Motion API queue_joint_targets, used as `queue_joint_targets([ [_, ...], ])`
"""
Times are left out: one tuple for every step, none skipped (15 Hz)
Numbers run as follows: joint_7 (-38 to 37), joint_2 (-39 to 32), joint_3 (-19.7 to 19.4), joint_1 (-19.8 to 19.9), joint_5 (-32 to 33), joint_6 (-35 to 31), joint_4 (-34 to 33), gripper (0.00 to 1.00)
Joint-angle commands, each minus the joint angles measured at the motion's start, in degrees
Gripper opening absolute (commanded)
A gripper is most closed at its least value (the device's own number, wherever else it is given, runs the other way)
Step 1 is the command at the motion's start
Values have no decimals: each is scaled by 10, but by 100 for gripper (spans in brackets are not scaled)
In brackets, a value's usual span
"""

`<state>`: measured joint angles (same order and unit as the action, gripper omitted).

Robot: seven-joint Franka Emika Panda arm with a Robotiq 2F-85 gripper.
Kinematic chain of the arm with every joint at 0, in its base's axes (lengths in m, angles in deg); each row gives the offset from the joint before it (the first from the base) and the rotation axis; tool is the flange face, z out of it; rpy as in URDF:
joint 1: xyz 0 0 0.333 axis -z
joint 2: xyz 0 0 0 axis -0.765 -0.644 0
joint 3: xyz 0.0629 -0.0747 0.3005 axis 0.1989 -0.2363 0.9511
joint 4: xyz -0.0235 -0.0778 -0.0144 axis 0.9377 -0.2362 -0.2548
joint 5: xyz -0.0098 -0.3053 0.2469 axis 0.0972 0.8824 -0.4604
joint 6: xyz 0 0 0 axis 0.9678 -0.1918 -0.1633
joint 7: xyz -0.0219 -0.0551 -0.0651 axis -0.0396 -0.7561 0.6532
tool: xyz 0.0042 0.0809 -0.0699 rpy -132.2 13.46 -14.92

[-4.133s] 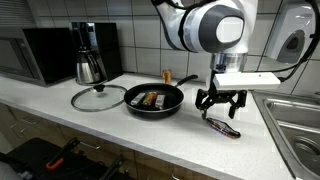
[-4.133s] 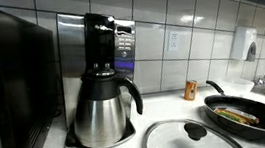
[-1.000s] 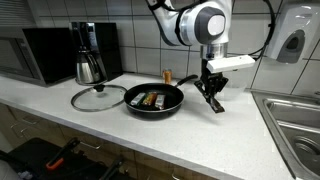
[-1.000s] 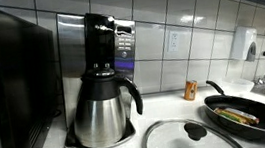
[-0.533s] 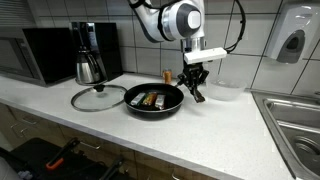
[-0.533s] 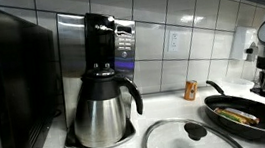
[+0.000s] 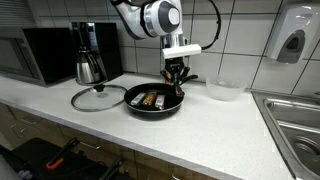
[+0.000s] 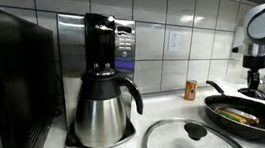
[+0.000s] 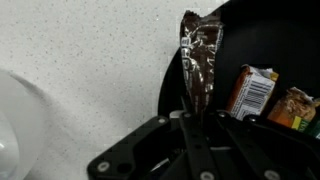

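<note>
The gripper moves toward the right in the wrist view and down to the bare bottom of the pan beside the orange packet next. The reason is that the wrapper (image 9: pixel 200 55) overhangs the pan's rim.
My gripper (image 7: pixel 177 79) hangs over the right rim of a black frying pan (image 7: pixel 129 102), shut on a crinkled, shiny brown wrapper (image 9: pixel 200 55). In the wrist view the wrapper sticks out from between the closed fingers (image 9: pixel 187 135) and lies across the pan's edge (image 9: pixel 270 35), half over the speckled white counter. Inside the pan lie an orange packet with a barcode (image 9: pixel 252 92) and another brownish packet (image 9: pixel 296 106). In an exterior view the gripper (image 8: pixel 258 76) is seen above the pan's far side (image 8: pixel 218 103).
A glass lid (image 7: pixel 98 97) lies left of the pan. Behind it stand a coffee maker (image 7: pixel 89 55), a microwave (image 7: pixel 45 55) and a small orange can (image 8: pixel 191 88). A white bowl (image 7: pixel 222 91) and a steel sink (image 7: pixel 300 118) lie to the right.
The arm has carried the wrapper leftward from the counter near the sink, past the bowl, to above the pan's rim. The jaws were open at first and have since shut on it.
</note>
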<state>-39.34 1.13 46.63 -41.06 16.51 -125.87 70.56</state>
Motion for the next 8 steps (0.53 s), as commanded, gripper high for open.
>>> queue_joint_targets([
  [-41,20,17,-5,12,15,18,3],
  [-44,15,21,-5,8,13,16,3],
  [-51,10,23,-6,9,6,17,3],
  [-54,7,26,-5,7,0,17,3],
  [-59,2,28,-4,6,-5,16,3],
  [-66,-3,28,-5,8,-12,15,3],
  [-73,-7,28,-4,9,-17,14,3],
  [-79,-13,28,-4,11,-23,12,3],
])
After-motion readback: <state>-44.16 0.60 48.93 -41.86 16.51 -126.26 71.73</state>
